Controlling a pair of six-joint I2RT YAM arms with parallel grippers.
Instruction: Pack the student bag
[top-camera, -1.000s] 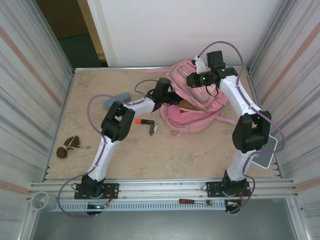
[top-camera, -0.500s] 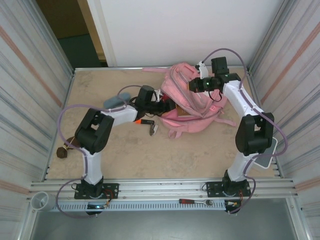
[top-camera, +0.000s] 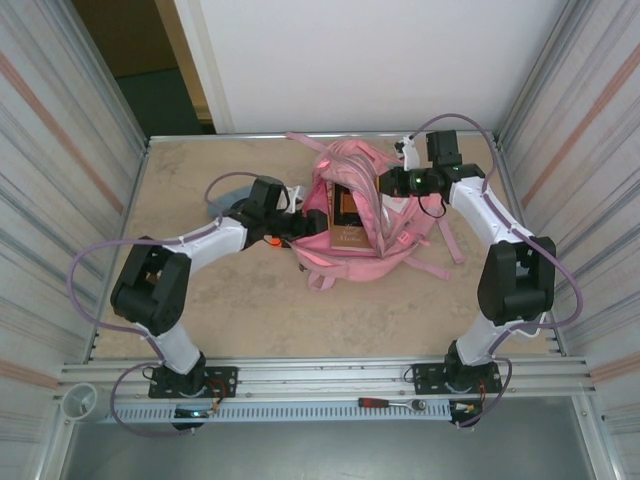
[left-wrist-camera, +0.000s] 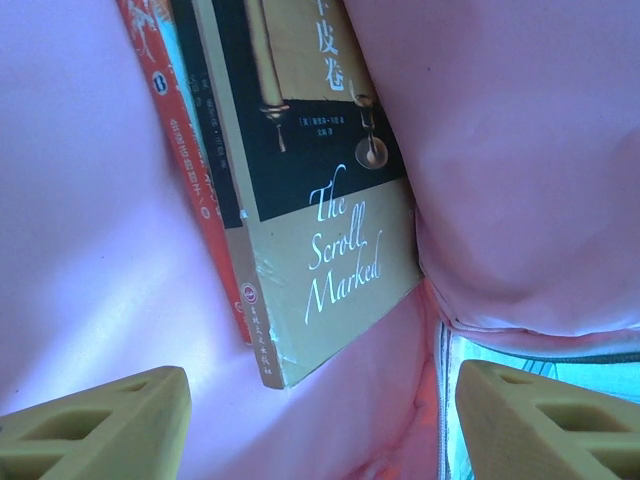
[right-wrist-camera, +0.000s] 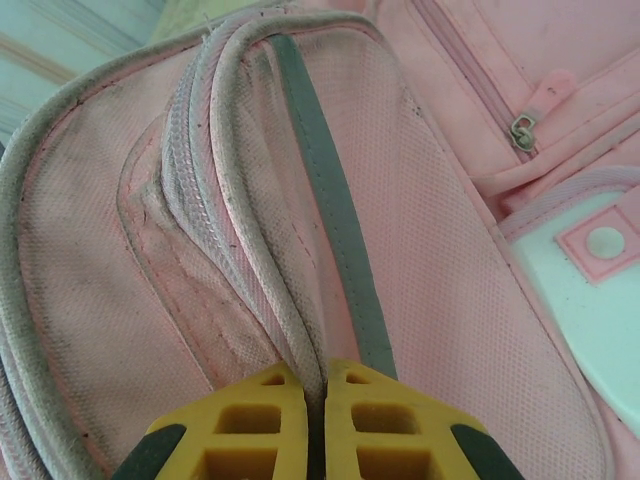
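Observation:
I will next move my right gripper toward the bag straps, on its side away from the books, and let go of the piped rim, since books rest inside.
The pink student bag (top-camera: 365, 240) lies mid-table with its main mouth gaping upward. Inside it a tan and black book titled "The Scroll Marked" (left-wrist-camera: 320, 200) (top-camera: 348, 215) rests against a red book (left-wrist-camera: 190, 170). My left gripper (top-camera: 300, 224) (left-wrist-camera: 320, 405) is at the bag's left side, looking into the pink interior. It is open, and there is nothing between its yellow fingertips (left-wrist-camera: 110, 420). My right gripper (top-camera: 386, 183) (right-wrist-camera: 318, 385) is shut on the piped rim of the student bag (right-wrist-camera: 300, 250), holding the mouth up.
A blue-grey object (top-camera: 228, 190) lies behind the left arm, and a small orange-tipped item (top-camera: 272, 240) sits under its wrist. Bag straps (top-camera: 440, 245) trail toward the right arm. A red-handled tool (top-camera: 390, 403) lies on the front rail. Striped curtains close both sides.
The bag has slid left and turned, so its mouth now shows the books. My left gripper opened wider and its elbow swung out left. The right gripper stayed shut on the rim.

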